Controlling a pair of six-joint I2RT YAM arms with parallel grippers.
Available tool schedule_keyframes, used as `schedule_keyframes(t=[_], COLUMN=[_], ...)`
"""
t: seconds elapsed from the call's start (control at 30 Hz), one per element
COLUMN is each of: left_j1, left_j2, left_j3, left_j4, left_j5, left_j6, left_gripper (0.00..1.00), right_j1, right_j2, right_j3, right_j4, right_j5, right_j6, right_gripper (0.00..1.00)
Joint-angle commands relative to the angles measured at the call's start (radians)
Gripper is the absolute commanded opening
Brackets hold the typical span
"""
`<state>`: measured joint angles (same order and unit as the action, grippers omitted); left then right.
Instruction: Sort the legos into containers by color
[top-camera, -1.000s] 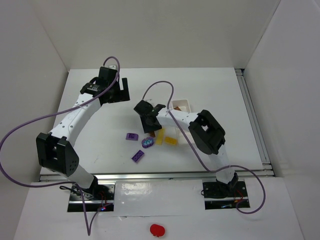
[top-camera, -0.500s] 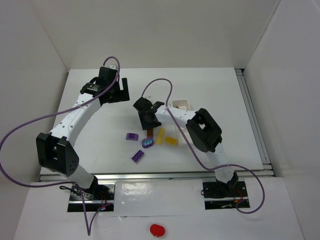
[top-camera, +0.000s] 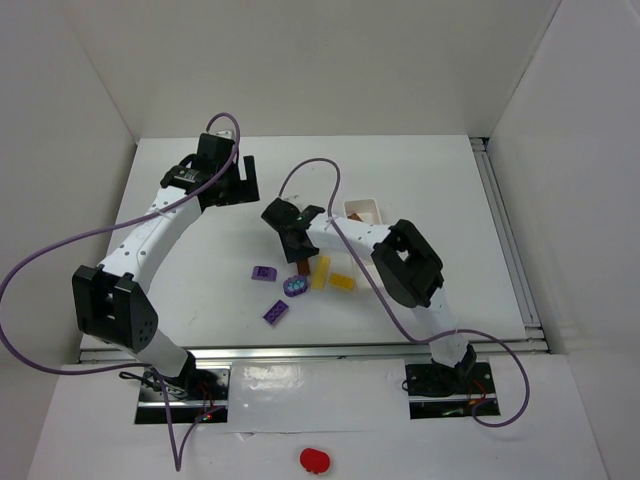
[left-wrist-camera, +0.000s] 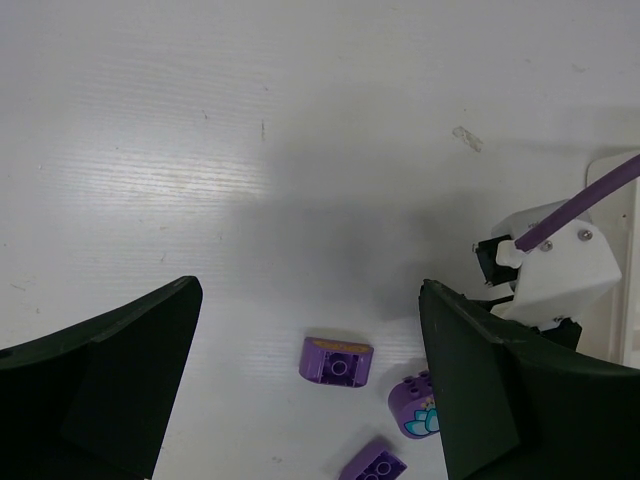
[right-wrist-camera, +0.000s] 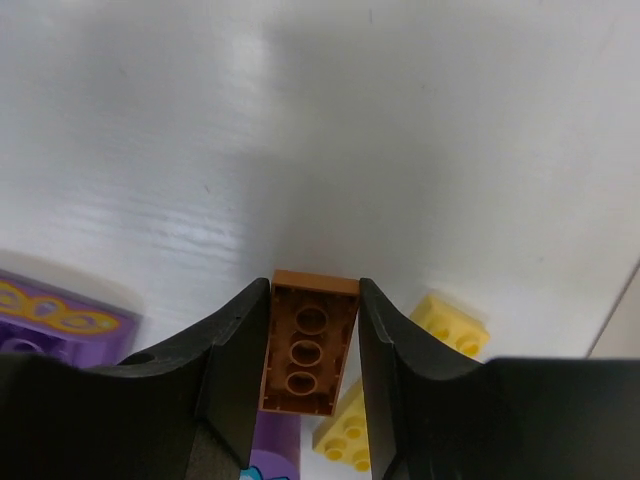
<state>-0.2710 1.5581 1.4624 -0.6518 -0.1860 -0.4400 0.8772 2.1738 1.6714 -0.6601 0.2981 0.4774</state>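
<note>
Next I should lift my right gripper over the white tray's far end (top-camera: 367, 210) to release the brown brick, as that end lies outward and to its right in the top view.
My right gripper (top-camera: 300, 256) (right-wrist-camera: 312, 300) is shut on a brown brick (top-camera: 303, 266) (right-wrist-camera: 308, 345), held underside up between both fingers just above the table. Below it lie two yellow bricks (top-camera: 320, 272) (top-camera: 342, 281) and the rounded purple-blue piece (top-camera: 297, 286). Two purple bricks (top-camera: 264, 272) (top-camera: 277, 312) lie to the left; both also show in the left wrist view (left-wrist-camera: 338, 361). The white tray (top-camera: 362, 211) sits behind the right arm, mostly hidden. My left gripper (top-camera: 243, 182) (left-wrist-camera: 310, 400) is open and empty, high over the table's far left.
A red rounded blob (top-camera: 314, 459) lies off the table by the arm bases. White walls surround the table. Purple cables loop above both arms.
My right gripper has shifted slightly left and away from the bases with the brown brick in its jaws. The left arm has not moved.
</note>
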Motion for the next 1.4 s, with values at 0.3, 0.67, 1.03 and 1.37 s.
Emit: schedule_keyframes(t=[0.3, 0.67, 1.03, 1.37], left_j1=[0.000, 0.000, 0.000, 0.000], left_j2=[-0.015, 0.013, 0.013, 0.004], left_j3=[0.024, 0.042, 0.052, 0.043], left_j4=[0.012, 0.012, 0.012, 0.012], left_j5=[0.010, 0.011, 0.000, 0.019], left_j6=[0.026, 0.006, 0.006, 0.006], left_gripper=[1.00, 1.00, 1.00, 1.00], right_j1=[-0.179, -0.365, -0.405, -0.437], right_j2=[-0.054, -0.203, -0.275, -0.235], right_j3=[0.188, -0.012, -0.082, -0.070], right_j4=[-0.001, 0.070, 0.111, 0.119], right_j5=[0.210, 0.265, 0.265, 0.308], right_j6=[-0.051, -0.022, -0.002, -0.002], right_gripper=[0.37, 0.37, 0.37, 0.74])
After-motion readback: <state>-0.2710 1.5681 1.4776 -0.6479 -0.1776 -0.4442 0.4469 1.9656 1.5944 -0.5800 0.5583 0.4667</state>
